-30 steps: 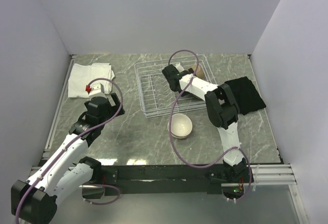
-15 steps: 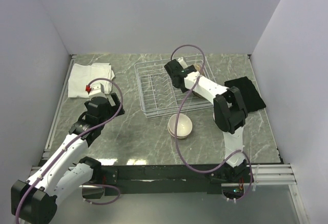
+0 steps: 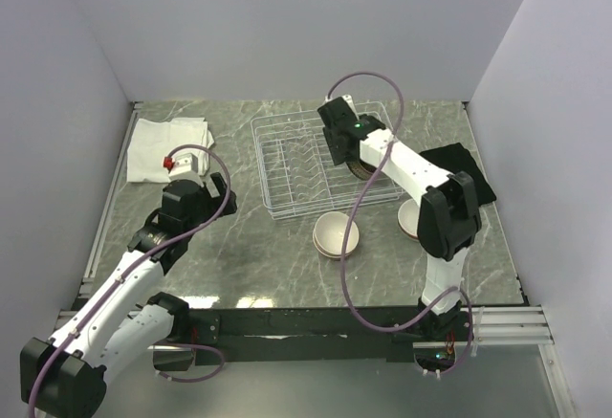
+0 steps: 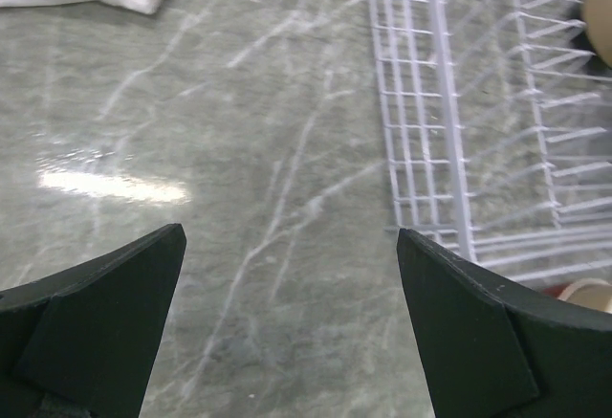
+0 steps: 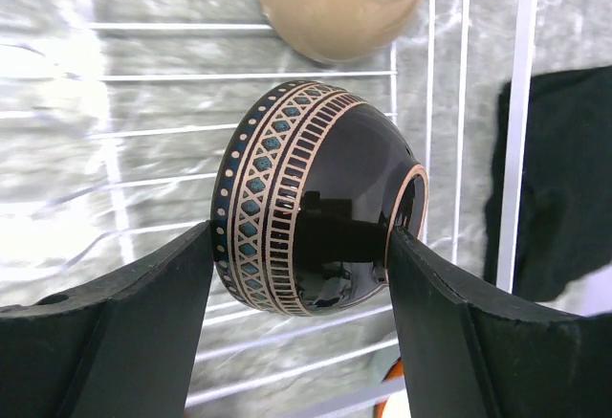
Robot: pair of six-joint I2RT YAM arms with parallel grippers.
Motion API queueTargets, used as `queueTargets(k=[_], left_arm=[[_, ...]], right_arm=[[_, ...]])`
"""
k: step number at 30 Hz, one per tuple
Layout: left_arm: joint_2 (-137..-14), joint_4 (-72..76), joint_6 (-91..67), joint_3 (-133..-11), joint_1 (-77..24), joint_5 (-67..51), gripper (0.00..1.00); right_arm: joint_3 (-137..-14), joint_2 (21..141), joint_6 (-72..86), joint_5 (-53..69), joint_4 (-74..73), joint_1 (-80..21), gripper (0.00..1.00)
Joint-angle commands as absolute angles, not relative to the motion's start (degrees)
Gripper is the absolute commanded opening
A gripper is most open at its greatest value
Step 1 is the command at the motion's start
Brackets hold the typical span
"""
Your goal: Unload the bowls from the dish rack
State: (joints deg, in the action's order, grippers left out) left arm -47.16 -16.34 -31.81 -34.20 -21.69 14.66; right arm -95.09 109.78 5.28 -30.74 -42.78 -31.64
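My left gripper moves to the right in the top view next, over the rack (image 3: 287, 155) onto the patterned bowl's rim. My right gripper leaves most of that bowl bare.
My right gripper (image 5: 298, 236) is shut on a glossy dark patterned bowl (image 5: 306, 217), one finger on its banded rim and the other on its foot. It holds the bowl on edge over the right part of the white wire dish rack (image 3: 287, 155). A tan bowl (image 5: 335, 2) leans in the rack just beyond it. An orange bowl's edge (image 5: 392, 399) shows below the fingers. A bowl with a cream inside (image 3: 336, 234) stands on the table in front of the rack. Another bowl (image 3: 411, 219) is partly hidden by the right arm. My left gripper (image 4: 287, 322) hangs open over bare table, left of the rack (image 4: 449, 102).
A folded white cloth (image 3: 167, 148) lies at the back left. A black cloth (image 3: 459, 174) lies right of the rack. White walls close in the marbled table (image 3: 249, 246) on three sides. The right arm's purple cable loops above the rack.
My right arm has swung its elbow to the right, uncovering a bowl near the black cloth. Its gripper shifted right over the rack and closed on the patterned bowl. The left arm barely moved.
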Motion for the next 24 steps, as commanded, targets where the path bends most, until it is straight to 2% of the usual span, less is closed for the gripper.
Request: queueTargets(k=[1, 12, 24], left_arm=[[-46.93, -11.34, -29.88, -36.12, -21.45, 7.13, 0.99], [-56.68, -3.0, -27.68, -44.81, -21.53, -7.55, 1.0], [-68.99, 6.76, -33.39, -52.73, -22.94, -20.56, 0.99]], right_arm=[[-96.68, 100.99, 8.26, -25.67, -40.87, -30.76, 0.15], [-91.85, 89.49, 13.79, -6.18, -34.99, -28.92, 0.15], [-81.75, 78.15, 21.35, 14.23, -23.21, -28.48, 0.15]])
